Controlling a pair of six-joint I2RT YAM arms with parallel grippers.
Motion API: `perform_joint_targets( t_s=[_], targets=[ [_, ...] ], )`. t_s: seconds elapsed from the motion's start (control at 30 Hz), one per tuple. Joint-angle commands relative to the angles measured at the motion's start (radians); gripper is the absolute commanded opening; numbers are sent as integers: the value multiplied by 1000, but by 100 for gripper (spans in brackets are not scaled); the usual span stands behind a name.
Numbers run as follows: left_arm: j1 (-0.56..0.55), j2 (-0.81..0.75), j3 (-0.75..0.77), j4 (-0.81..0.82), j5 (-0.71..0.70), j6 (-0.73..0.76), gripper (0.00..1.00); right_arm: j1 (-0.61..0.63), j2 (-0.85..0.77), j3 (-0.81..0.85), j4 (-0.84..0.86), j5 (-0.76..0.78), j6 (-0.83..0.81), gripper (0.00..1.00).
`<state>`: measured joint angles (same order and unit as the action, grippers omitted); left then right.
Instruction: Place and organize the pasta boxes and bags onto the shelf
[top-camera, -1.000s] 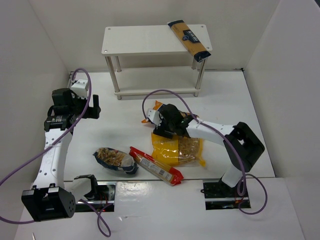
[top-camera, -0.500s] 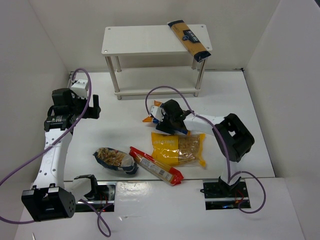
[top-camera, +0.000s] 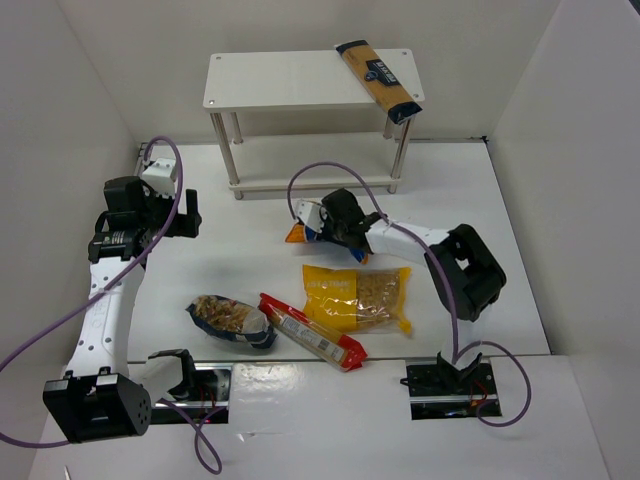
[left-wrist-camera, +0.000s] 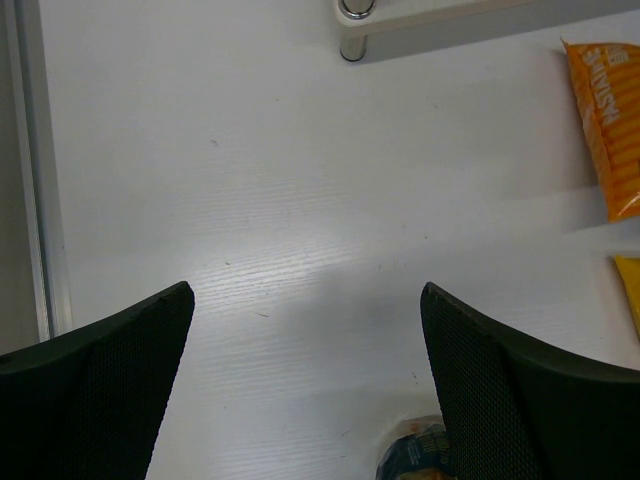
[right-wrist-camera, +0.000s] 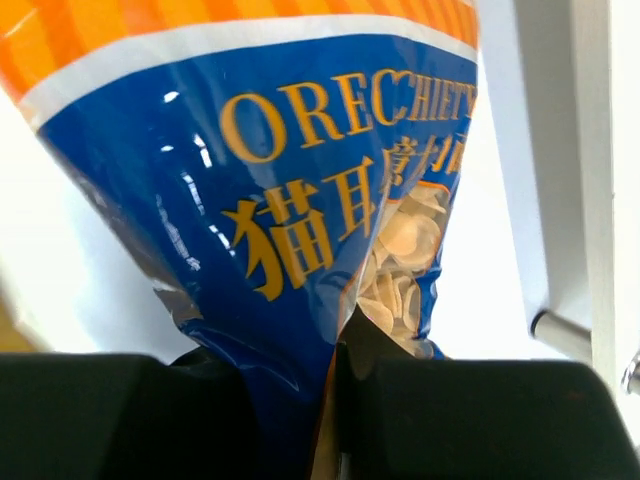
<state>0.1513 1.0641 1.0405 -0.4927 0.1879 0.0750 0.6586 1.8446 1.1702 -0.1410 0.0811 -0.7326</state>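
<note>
Next, the right gripper carries the bag outward onto the lower board's bare end (top-camera: 350, 160) below the tan-and-navy packet (top-camera: 378, 78) and releases the bag.
My right gripper (top-camera: 333, 222) is shut on the lower end of the blue-and-orange bag (top-camera: 302, 232), in front of the white shelf (top-camera: 290, 82). In the right wrist view the bag (right-wrist-camera: 280, 190) fills the frame, pinched between the fingers of that gripper (right-wrist-camera: 335, 365). A long tan-and-navy packet (top-camera: 378, 78) lies on the shelf's top board at the right end. On the table lie the yellow bag (top-camera: 358, 297), the long red packet (top-camera: 312, 332) and the dark-blue clear bag (top-camera: 230, 320). My left gripper (top-camera: 188, 215) hangs open over bare table at the left (left-wrist-camera: 305, 295).
White walls close in the table on the left, right and back. A shelf leg (left-wrist-camera: 357, 10) shows at the top of the left wrist view, the orange bag (left-wrist-camera: 612, 110) at its right edge. The shelf's lower board (top-camera: 310, 182) lies just beyond the held bag.
My right gripper has closed on the blue-and-orange bag and drawn it a little away from the yellow bag, toward the shelf. The left arm has not moved.
</note>
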Motion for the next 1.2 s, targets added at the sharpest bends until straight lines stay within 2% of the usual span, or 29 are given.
perform_joint_targets(
  t_s=[0.0, 0.2, 0.43, 0.5, 0.67, 0.9, 1.17],
  targets=[
    [4, -21, -4, 31, 10, 2, 100, 41, -123, -53, -72, -8, 22, 0],
    [4, -41, -13, 40, 1, 2, 100, 163, -283, -73, -97, 136, 22, 0],
    [4, -62, -13, 49, -21, 2, 100, 309, -332, -119, -6, 420, -54, 0],
    [4, -72, -22, 49, -21, 2, 100, 323, -341, -150, 72, 517, -106, 0],
    [4, -72, -22, 49, -31, 2, 100, 337, -340, -181, 286, 646, -195, 0],
    [4, -72, -22, 49, -41, 2, 100, 337, -285, -199, 558, 710, -275, 0],
    [4, -72, -22, 49, -50, 2, 100, 257, -199, -172, 770, 629, -363, 0]
  ],
)
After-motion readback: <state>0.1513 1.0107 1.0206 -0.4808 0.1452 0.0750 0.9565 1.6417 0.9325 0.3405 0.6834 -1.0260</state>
